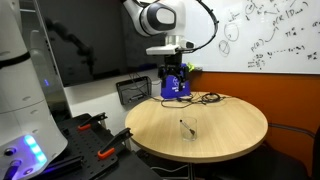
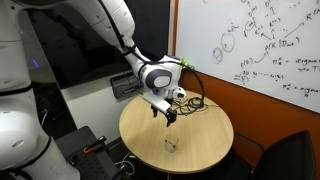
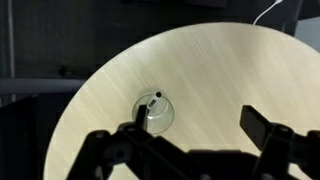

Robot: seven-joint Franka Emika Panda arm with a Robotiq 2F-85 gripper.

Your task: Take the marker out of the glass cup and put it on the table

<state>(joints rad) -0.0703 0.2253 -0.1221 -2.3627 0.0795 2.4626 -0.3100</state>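
Observation:
My gripper should go down and to the left in the wrist view next, to bring the marker's upper end (image 3: 157,96), which leans there, between both fingers.
The glass cup (image 1: 187,128) stands on the round wooden table (image 1: 230,125) near its front edge, and shows in both exterior views, also here (image 2: 171,145). The dark marker (image 1: 185,124) stands inside it. In the wrist view the cup (image 3: 155,113) is seen from above with the marker (image 3: 155,99) leaning in it. My gripper (image 3: 195,122) is open, high above the table, with one finger over the cup's edge in that view. In the exterior views the gripper (image 1: 172,62) (image 2: 166,113) hangs well above the table, empty.
A blue box (image 1: 176,86) and black cables (image 1: 207,98) lie at the table's far side. A black wire basket (image 1: 133,92) stands behind the table. A whiteboard (image 1: 265,35) covers the wall. Tools lie on the low surface (image 1: 95,140) beside the table.

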